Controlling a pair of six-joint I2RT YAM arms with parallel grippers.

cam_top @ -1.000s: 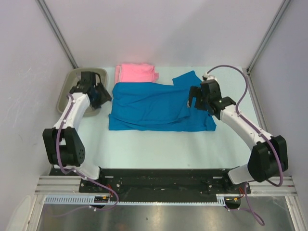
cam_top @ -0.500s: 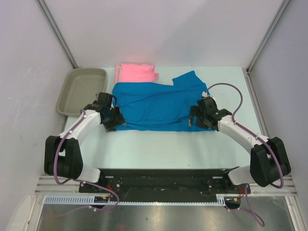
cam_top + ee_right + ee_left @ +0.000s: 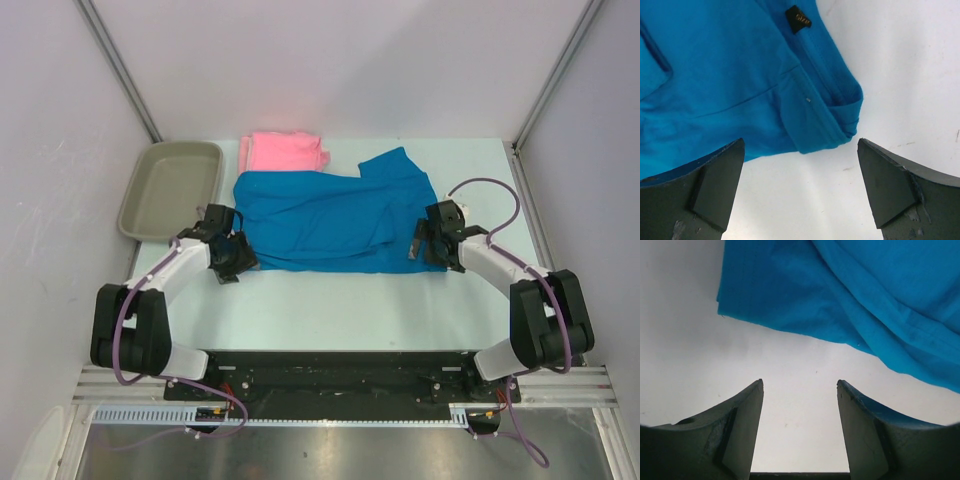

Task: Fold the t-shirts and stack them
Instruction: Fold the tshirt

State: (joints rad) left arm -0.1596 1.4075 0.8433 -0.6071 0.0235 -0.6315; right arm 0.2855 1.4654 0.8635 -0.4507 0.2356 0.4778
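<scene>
My left gripper moves down and outward onto the blue shirt's near edge beside its corner next, because the open fingers are over bare table.
The bright blue t-shirt [image 3: 330, 220] lies spread and partly folded in the middle of the table. The light pink t-shirt [image 3: 285, 152] sits folded behind it, partly under its far edge. My left gripper [image 3: 238, 260] is low at the blue shirt's near left corner; in the left wrist view it [image 3: 799, 385] stands open over bare table, with the blue cloth [image 3: 840, 290] just ahead. My right gripper [image 3: 425, 245] is at the near right corner, wide open [image 3: 800, 145], with the folded blue corner [image 3: 825, 125] just ahead of its jaws. Neither gripper holds anything.
A grey-beige tray [image 3: 135, 200] stands at the far left, beside the left arm. White walls and metal posts close in the table on three sides. A black label [image 3: 798, 19] shows on the blue shirt's hem.
The left arm has swung from over the tray down to the blue shirt's near left corner. The right arm has dropped back and down to the near right corner. The shirts have not moved.
</scene>
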